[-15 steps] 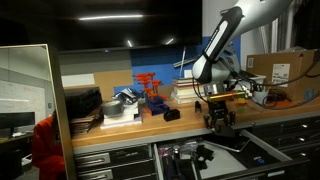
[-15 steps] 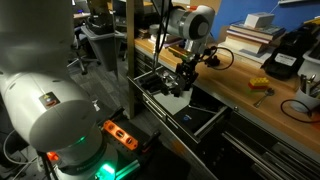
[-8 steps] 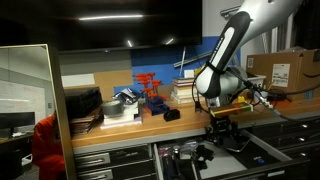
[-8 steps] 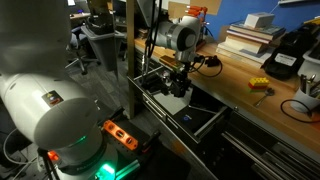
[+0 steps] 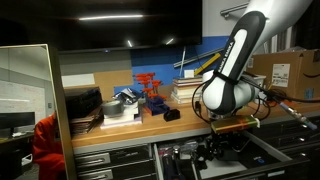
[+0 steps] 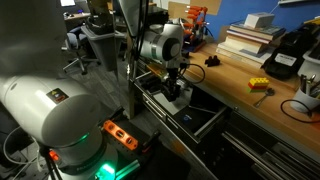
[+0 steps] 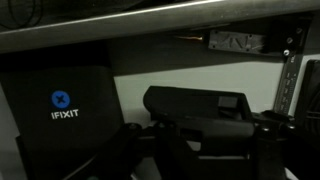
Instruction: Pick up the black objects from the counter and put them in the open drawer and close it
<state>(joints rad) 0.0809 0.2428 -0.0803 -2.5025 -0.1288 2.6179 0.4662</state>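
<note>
The gripper shifts back toward the drawer's front edge next. Then it releases the black object beside the iFixit case, where the drawer's pale bottom lies open.
My gripper [image 5: 218,152] is down inside the open drawer [image 5: 262,152], also seen from above in an exterior view [image 6: 176,92]. In the wrist view the gripper [image 7: 200,138] is shut on a black object [image 7: 196,106], held just over the pale drawer floor [image 7: 135,85]. Another black object [image 5: 172,115] lies on the wooden counter [image 5: 120,130] next to the red rack. It also shows as a small dark lump [image 6: 213,61] on the counter [image 6: 250,105]. A third black object is on the counter by the book stack.
A black iFixit case [image 7: 60,100] lies in the drawer beside the gripper. A red rack [image 5: 150,90], a cardboard box [image 5: 282,70], a book stack [image 6: 250,35], a black box device [image 6: 285,52] and a yellow tool [image 6: 259,85] stand on the counter.
The arm has come down from counter height into the open drawer, carrying the black object with it. The lump by the red rack has not moved.
</note>
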